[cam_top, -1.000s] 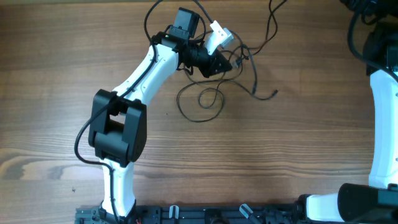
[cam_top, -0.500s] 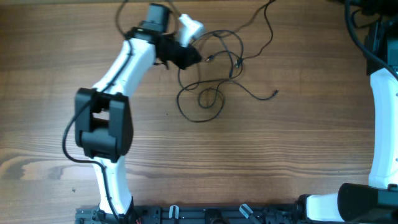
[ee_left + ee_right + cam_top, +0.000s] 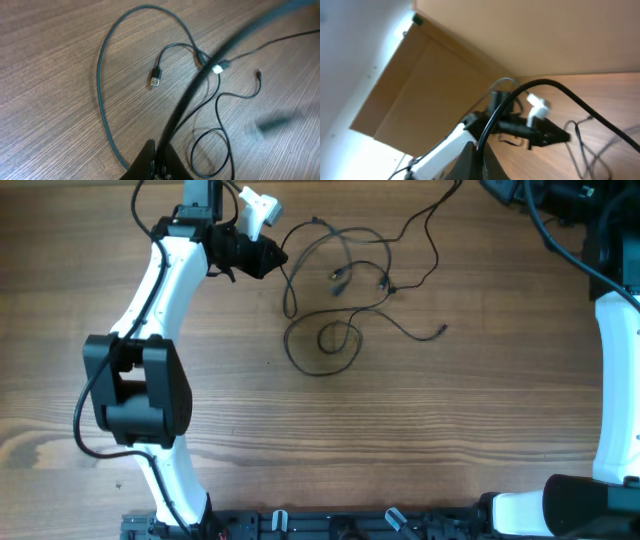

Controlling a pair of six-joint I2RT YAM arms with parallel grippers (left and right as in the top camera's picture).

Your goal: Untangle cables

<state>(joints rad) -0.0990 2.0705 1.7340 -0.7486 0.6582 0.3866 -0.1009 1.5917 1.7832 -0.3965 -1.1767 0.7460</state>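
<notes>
My left gripper draws the cable up and to the left in the overhead view next, away from the crossing cables, and will release it high above the table.
The cables (image 3: pixel 345 275) lie as thin black strands spread over the far middle of the wooden table, with a coiled loop (image 3: pixel 322 340) in front and a small plug end (image 3: pixel 443 330) to the right. My left gripper (image 3: pixel 272 256) is at the far left of them, shut on one strand. In the left wrist view that strand (image 3: pixel 200 82) curves loosely up and to the right from the left gripper (image 3: pixel 161 159), passing over a USB plug (image 3: pixel 155 80). My right gripper (image 3: pixel 481 161) is shut on a black cable (image 3: pixel 545 85) that arcs away to the right.
The right arm (image 3: pixel 615 380) stands along the right edge, its thicker black cabling (image 3: pixel 560 220) in the far right corner. The left arm's elbow (image 3: pixel 135 385) is over the left of the table. Bare wood lies in front of the cables.
My left gripper has swung left and farther back with its strand. The tangle has been drawn out leftward into looser, separate loops. The front coil and the right plug end stayed put.
</notes>
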